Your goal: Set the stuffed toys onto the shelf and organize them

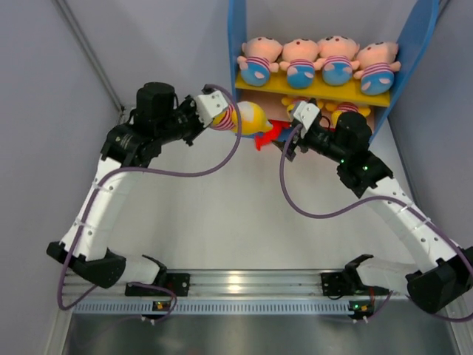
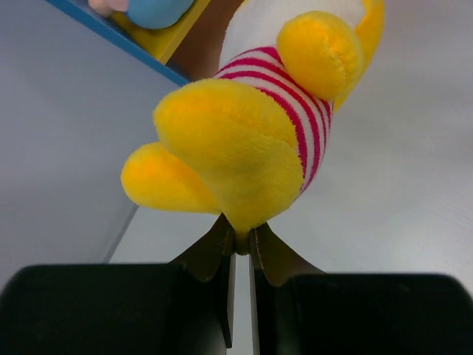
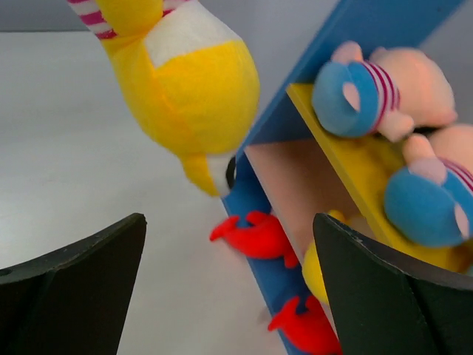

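Observation:
The pinkish middle board's end (image 1: 259, 97) (image 2: 207, 49) is free beside the yellow figures. I should turn my left gripper outward, push the figure in onto it and let go.
My left gripper (image 1: 229, 118) is shut on a foot of a yellow figure in a red-striped shirt (image 1: 249, 118) and holds it in the air just left of the shelf (image 1: 236, 44). In the left wrist view the jaws (image 2: 242, 238) pinch the yellow plush (image 2: 236, 148). Several boy dolls (image 1: 318, 61) lie in a row on the yellow upper board (image 1: 310, 90). More yellow figures (image 1: 347, 111) sit below it. My right gripper (image 1: 290, 142) is open and empty beside a red shark (image 1: 270, 134). The right wrist view (image 3: 229, 288) shows two red sharks (image 3: 255, 235) on the blue base.
The tall blue side panels (image 1: 414, 44) flank the shelf. The pinkish middle board (image 3: 303, 185) shows in the right wrist view. Grey walls stand on both sides (image 1: 44, 89). The two arms' purple cables (image 1: 295, 200) hang over the white table (image 1: 222, 222).

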Robot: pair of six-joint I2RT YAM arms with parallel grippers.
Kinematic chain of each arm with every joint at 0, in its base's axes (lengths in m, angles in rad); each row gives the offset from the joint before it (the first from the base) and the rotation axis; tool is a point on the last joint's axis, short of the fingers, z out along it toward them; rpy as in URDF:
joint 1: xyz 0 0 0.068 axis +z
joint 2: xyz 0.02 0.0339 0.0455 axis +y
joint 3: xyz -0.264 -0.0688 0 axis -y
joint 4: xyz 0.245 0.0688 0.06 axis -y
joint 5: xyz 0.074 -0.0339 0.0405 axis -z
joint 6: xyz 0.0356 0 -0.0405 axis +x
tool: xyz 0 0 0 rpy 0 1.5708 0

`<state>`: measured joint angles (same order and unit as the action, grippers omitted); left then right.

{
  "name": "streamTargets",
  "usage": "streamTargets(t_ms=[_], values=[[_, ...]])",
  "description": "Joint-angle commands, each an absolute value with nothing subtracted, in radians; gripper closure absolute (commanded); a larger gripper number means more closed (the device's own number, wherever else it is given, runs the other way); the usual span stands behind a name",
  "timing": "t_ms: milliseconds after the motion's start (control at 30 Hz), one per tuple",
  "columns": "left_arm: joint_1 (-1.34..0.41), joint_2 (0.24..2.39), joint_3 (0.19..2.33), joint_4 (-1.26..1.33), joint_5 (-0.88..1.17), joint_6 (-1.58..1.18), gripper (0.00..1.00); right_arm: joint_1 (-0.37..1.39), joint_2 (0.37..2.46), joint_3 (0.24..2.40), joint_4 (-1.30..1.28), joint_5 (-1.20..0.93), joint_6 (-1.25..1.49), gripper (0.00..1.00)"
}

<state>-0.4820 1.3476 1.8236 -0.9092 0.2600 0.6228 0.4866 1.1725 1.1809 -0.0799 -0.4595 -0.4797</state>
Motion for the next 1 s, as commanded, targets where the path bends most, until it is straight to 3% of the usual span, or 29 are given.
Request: streamTargets(t_ms=[0, 133, 233, 433, 733, 967], values=[[-0.543, 1.405, 1.795, -0.697, -0.004, 0.61, 1.0, 0.45, 1.077, 1.145, -0.086, -0.185, -0.428, 0.05], [-0.646, 1.463, 1.727, -0.551, -0.208, 0.682, 1.0, 0.39, 1.019, 1.094, -0.081, 0.059, -0.344, 0.02], [-0.701, 1.497, 1.645, -0.401, -0.319, 0.719, 1.0, 0.347, 0.976, 1.046, -0.077, 0.112, -0.301, 0.02], [-0.744, 1.591, 1.513, -0.069, -0.486, 0.87, 1.0, 0.325, 0.882, 0.976, -0.064, 0.066, -0.275, 0.01], [-0.746, 1.644, 1.53, 0.043, -0.532, 0.879, 1.0, 0.324, 0.857, 1.026, -0.107, 0.068, -0.261, 0.01], [-0.735, 1.755, 1.379, 0.519, -0.584, 1.064, 1.0, 0.324, 0.813, 1.034, -0.08, -0.038, -0.271, 0.01]])
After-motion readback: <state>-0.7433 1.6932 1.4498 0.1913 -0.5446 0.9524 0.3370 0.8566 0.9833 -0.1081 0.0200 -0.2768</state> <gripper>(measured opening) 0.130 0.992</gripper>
